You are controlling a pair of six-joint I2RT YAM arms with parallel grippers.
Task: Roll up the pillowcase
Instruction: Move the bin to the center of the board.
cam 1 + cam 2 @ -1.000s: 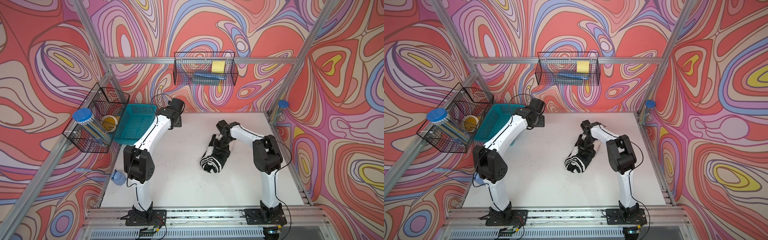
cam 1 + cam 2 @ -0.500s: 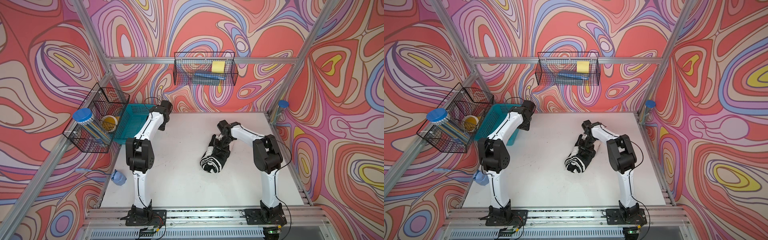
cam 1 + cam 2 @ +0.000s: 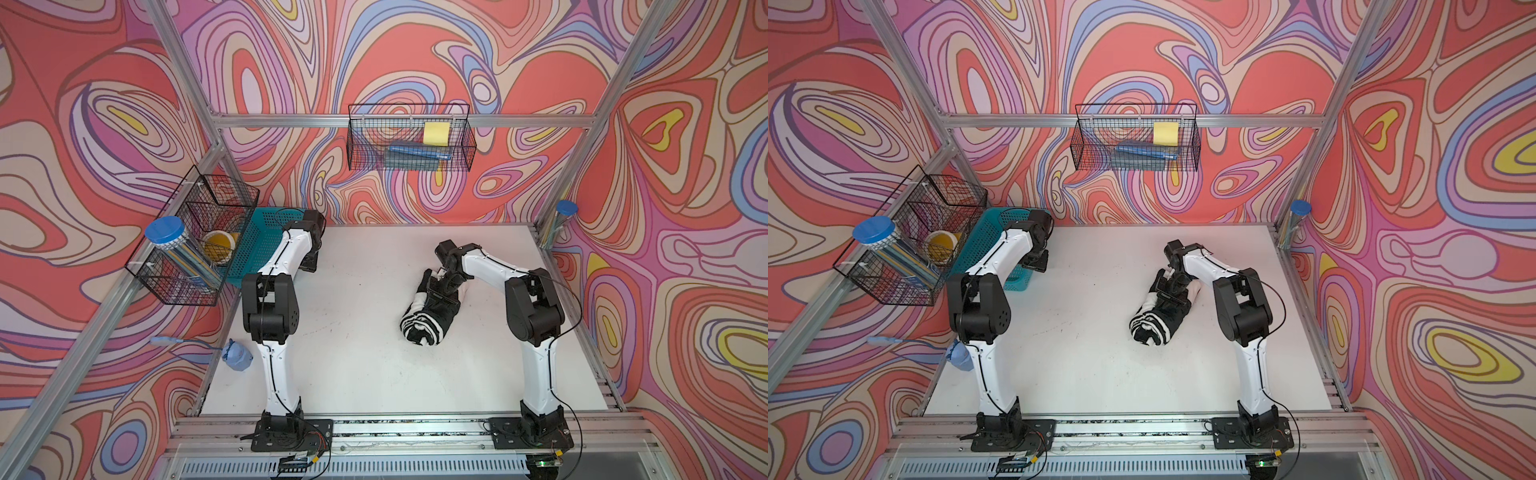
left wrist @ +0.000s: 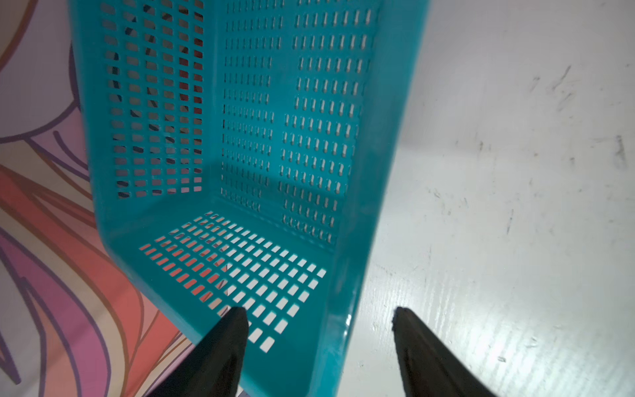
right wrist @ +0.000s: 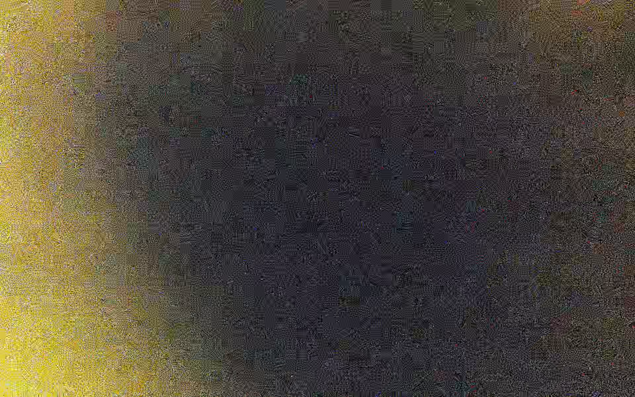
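Observation:
Next, the left gripper lowers astride the rim of the teal basket's side (image 4: 334, 350) and closes, as the basket's rim lies below it, between its open fingers.
The pillowcase (image 3: 426, 322) (image 3: 1152, 326) lies as a tight black and white roll right of the table's middle, with its spiral end facing the front. My right gripper (image 3: 444, 284) (image 3: 1173, 286) is pressed down into the roll's far end and shut on the fabric. The right wrist view is dark and shows nothing clear. My left gripper (image 4: 318, 311) (image 3: 309, 264) is open at the teal basket (image 4: 378, 172) (image 3: 262, 241) in the back left corner. One of its fingers (image 4: 230, 330) is over the basket's inside and the other is over the table, astride the basket's wall.
A wire basket (image 3: 195, 249) on the left wall holds a blue-lidded jar (image 3: 166, 232) and a yellow roll. Another wire basket (image 3: 411, 141) hangs on the back wall. A blue object (image 3: 237, 355) sits at the table's left edge, and a blue-capped tube (image 3: 565, 210) at the back right post.
My left arm has pulled back to the left, bringing its gripper from the table's back middle to the teal basket's near wall. The right arm and the roll have not moved.

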